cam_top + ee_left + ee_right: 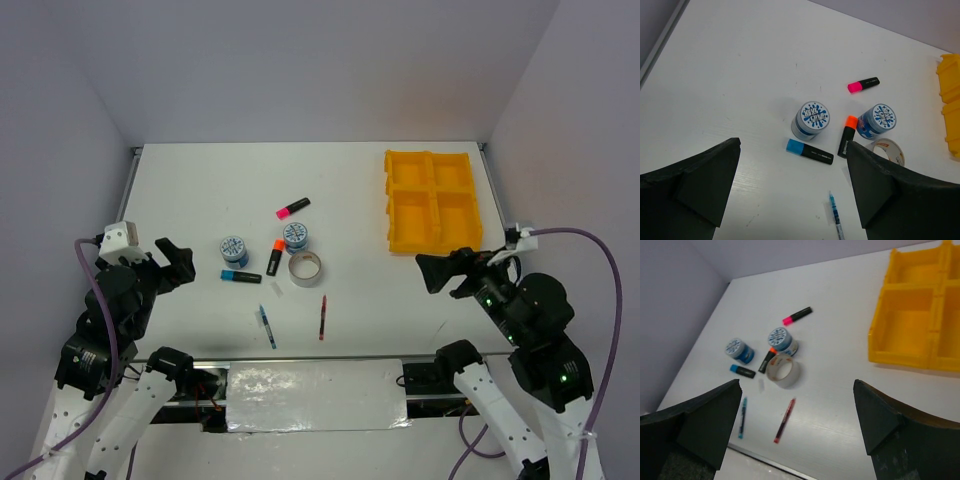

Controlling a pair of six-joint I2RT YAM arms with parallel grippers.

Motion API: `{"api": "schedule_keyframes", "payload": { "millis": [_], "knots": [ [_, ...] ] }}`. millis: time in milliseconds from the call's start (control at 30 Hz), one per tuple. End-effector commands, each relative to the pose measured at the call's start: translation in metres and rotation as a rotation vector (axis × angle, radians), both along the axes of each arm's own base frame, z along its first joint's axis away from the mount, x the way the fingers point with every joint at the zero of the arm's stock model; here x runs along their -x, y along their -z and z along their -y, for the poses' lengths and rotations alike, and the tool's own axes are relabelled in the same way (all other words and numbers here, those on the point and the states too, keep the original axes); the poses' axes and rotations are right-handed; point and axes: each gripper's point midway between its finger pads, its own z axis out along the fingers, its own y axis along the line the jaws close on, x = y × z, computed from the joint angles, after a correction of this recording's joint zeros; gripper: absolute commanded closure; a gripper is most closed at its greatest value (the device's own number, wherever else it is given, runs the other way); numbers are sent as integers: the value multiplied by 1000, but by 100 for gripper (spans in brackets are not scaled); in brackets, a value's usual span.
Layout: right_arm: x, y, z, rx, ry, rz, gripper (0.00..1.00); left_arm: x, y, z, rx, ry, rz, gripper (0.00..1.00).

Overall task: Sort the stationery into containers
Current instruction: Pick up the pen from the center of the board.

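The blue pen is below my right gripper and to its left in the top view. I will next move my right gripper across and down onto the blue pen's uncluttered near end [272, 341] [741, 432].
The stationery lies mid-table: a pink highlighter [293, 208], an orange highlighter [275, 258], a blue highlighter [240, 276], two blue-white lidded tubs [233, 250] [296, 237], a silver tape ring [305, 267], a blue pen [268, 326] and a red pen [323, 316]. The yellow four-compartment tray [390, 215] stands at the far right, with nothing in the compartments that show. My left gripper [175, 262] is open and empty, left of the cluster; the blue highlighter [809, 151] lies just beyond it. My right gripper [440, 270] is open and empty, near the tray's front edge [900, 357].
The table's near edge runs just below the pens, with a metal rail [310, 360]. White walls close the back and both sides. A small clear pen cap [277, 292] lies by the silver ring.
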Motion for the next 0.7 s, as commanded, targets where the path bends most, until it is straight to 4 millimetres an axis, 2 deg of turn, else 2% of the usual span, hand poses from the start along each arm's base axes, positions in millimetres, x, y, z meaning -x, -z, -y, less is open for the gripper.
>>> {"api": "schedule_keyframes", "payload": {
  "millis": [0, 33, 133, 300, 400, 467, 500, 533, 567, 633, 667],
  "knots": [
    [-12, -5, -43, -55, -196, -32, 0, -4, -12, 4, 24, 8, 38, 1],
    [-22, 5, -53, -48, -231, -83, 0, -5, -11, 4, 23, 6, 33, 1],
    [-47, 43, -61, -7, -203, -226, 0, -5, -10, 4, 20, 3, 25, 1],
    [-58, 101, -89, 105, -134, -394, 0, -6, -9, 4, 19, 3, 25, 1],
    [-53, 128, -113, 162, -92, -453, 0, -10, -4, 6, 12, 5, 0, 1],
    [-43, 150, -137, 203, -112, -488, 0, -13, -1, 7, 5, 9, -21, 1],
    [-41, 154, -148, 202, -127, -486, 0, -14, 0, 8, 3, 13, -26, 1],
    [-30, 161, -161, 221, -161, -497, 0, -15, 1, 9, 1, 17, -32, 1],
    [-30, 174, -167, 242, -135, -518, 0, -16, 2, 10, -3, 19, -40, 1],
    [-24, 180, -183, 258, -147, -524, 0, -17, 4, 11, -4, 25, -46, 1],
    [-14, 192, -196, 299, -176, -537, 0, -18, 4, 11, -6, 27, -48, 1]
  ]
}}
